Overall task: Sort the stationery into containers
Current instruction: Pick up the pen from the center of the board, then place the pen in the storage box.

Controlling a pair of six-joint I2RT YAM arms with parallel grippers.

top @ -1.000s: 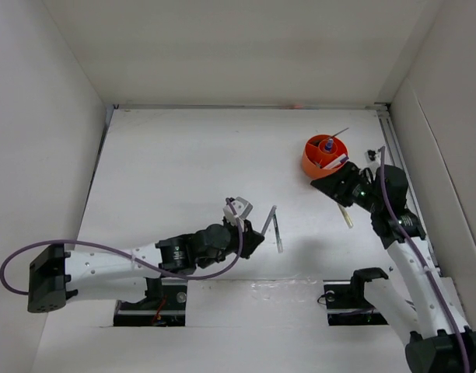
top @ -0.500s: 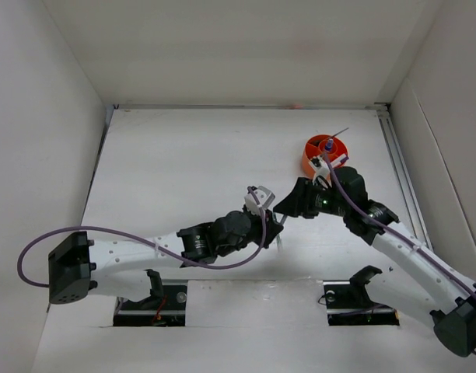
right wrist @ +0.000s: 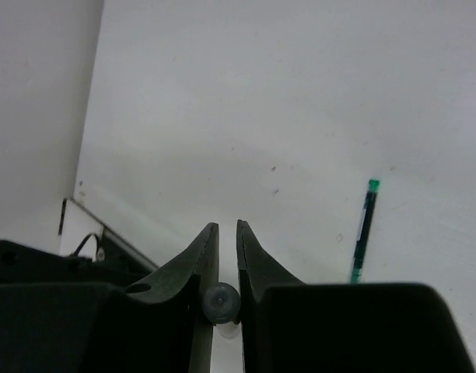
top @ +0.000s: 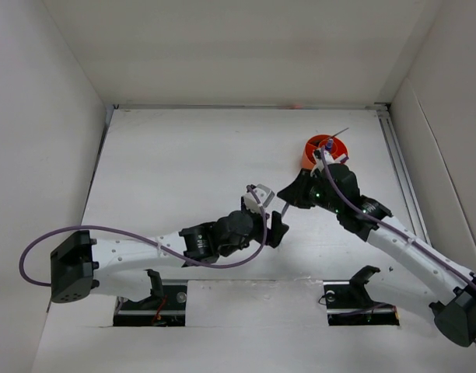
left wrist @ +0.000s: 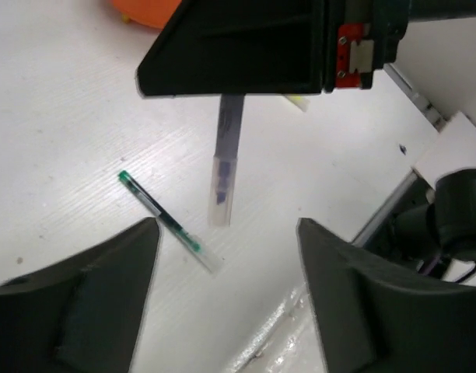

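The grey translucent pen should next go outward with my right gripper, which turns over the orange holder (top: 309, 153) and releases it inside, because other stationery already stands there.
My right gripper (top: 288, 199) is shut on a grey translucent pen (left wrist: 225, 167), which hangs tip-down over the table. In the right wrist view I see the pen's round end (right wrist: 221, 303) pinched between the jaws. My left gripper (left wrist: 226, 252) is open just in front of it, fingers (left wrist: 106, 303) wide and nothing between them. A green pen (left wrist: 166, 221) lies flat on the table beside the hanging one and shows too in the right wrist view (right wrist: 364, 231). The orange holder (top: 309, 153) stands behind the right wrist, with a blue-capped bottle (top: 329, 142) inside.
A yellow pen tip (left wrist: 296, 101) peeks out from under the right gripper. White walls close in the table on three sides, with a metal rail (top: 397, 159) along the right edge. Both arm mounts (top: 152, 299) sit at the near edge.
My right arm swung from beside the holder to the middle and shut on the grey pen. My left gripper reached forward to the same spot, then opened.
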